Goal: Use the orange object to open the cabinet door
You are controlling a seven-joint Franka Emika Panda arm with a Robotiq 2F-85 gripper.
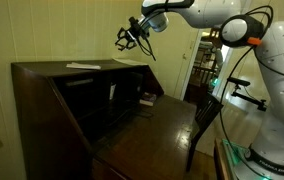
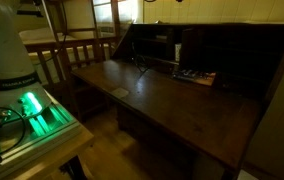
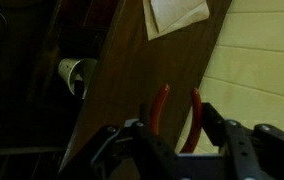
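The orange object is in my gripper. I will next lower it toward the desk's top board [image 1: 110, 69] beside the white paper, then open there.
My gripper [image 1: 132, 38] hangs high in the air above the top of the dark wood slant-front desk [image 1: 52, 100]. In the wrist view the gripper [image 3: 177, 125] is shut on an orange object [image 3: 160, 105], a tool with two curved orange handles that stick out between the fingers. Below it lie the desk's top board [image 3: 132, 70] and a white paper [image 3: 177, 15]. The desk's inner compartments [image 2: 172, 45] show in both exterior views, also [image 1: 112, 95]. They are very dark, and I cannot pick out the cabinet door among them.
The large writing flap [image 2: 172, 100] is folded down, with small items [image 2: 195, 76] at its back. A pale cup-like thing [image 3: 75, 75] shows beside the desk edge. A chair [image 1: 207, 110] stands by the flap. The robot base [image 2: 17, 60] with green light is nearby.
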